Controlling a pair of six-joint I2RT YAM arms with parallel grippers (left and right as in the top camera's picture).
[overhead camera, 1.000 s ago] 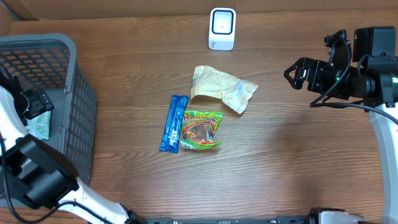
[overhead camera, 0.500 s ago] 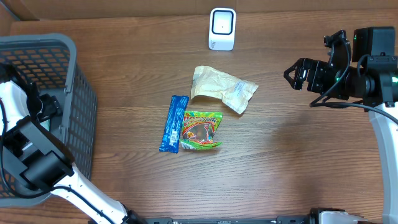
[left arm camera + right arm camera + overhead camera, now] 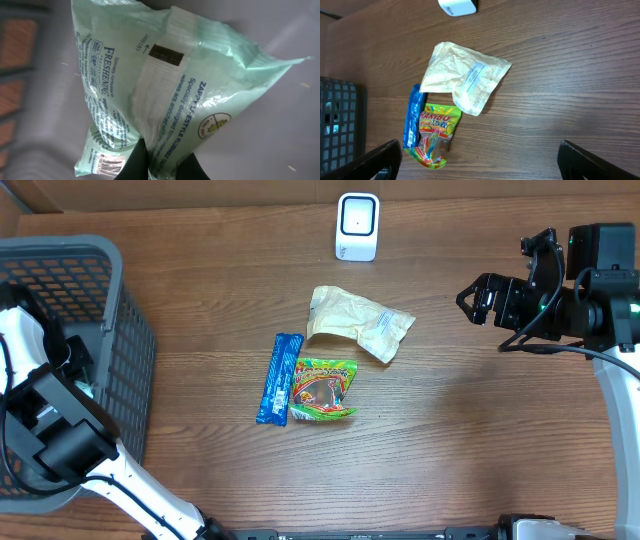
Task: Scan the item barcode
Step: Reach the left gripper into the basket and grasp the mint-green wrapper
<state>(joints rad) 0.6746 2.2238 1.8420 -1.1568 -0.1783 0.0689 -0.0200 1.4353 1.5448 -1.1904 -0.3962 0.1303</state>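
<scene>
The left gripper will rise well above the basket's grey bottom next before it spreads its fingers, which are now closed on the packet's edge (image 3: 161, 167).
A pale green wipes packet (image 3: 165, 85) fills the left wrist view, lying on the grey floor of the basket (image 3: 128, 350). Its barcode (image 3: 107, 162) shows at the lower left corner. My left gripper (image 3: 162, 165) is shut on the packet's lower edge, with the film pinched between the two dark fingers. In the overhead view that arm reaches down inside the basket at the table's left. A white scanner (image 3: 357, 226) stands at the back middle of the table. My right gripper (image 3: 478, 298) hangs open above the table's right side, holding nothing.
Three packets lie mid-table: a cream pouch (image 3: 357, 322), a blue bar wrapper (image 3: 279, 377) and a green Haribo bag (image 3: 322, 388). The dark mesh basket takes up the left edge. Bare wood lies between the packets and the right arm.
My left gripper has gone from open to shut, pinching the green packet inside the basket. Its arm shifted slightly within the basket. The right arm has not moved.
</scene>
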